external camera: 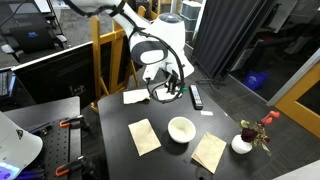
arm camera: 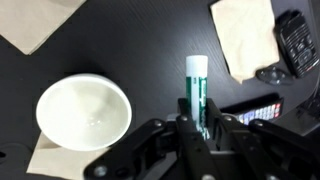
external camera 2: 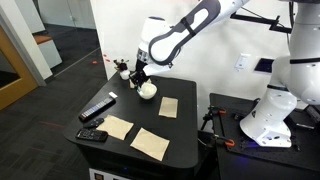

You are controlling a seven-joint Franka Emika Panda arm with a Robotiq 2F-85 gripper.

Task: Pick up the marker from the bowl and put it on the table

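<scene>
My gripper will leave the white bowl [external camera: 181, 129] and go down to release the marker on the bare, clear table between tan paper sheets.
In the wrist view my gripper [arm camera: 196, 118] is shut on the marker [arm camera: 196, 82], a slim green pen with a white cap that sticks out from between the fingers. It is held above the black table [arm camera: 150, 50]. The white bowl [arm camera: 83, 110] lies empty to the left of the marker. In both exterior views the gripper [external camera: 168, 89] [external camera 2: 137, 75] hangs above the table, away from the bowl [external camera: 181, 129] [external camera 2: 147, 90]. The marker is a small bit of green and white at the fingers there.
Tan paper sheets lie on the table [external camera: 145, 135] [external camera: 209, 152] [arm camera: 247, 35]. A black remote [external camera: 196, 96] [external camera 2: 97, 108] lies near the edge. A white pot with red flowers [external camera: 243, 142] stands at a corner. Another remote [arm camera: 298, 42] shows at the wrist view's right.
</scene>
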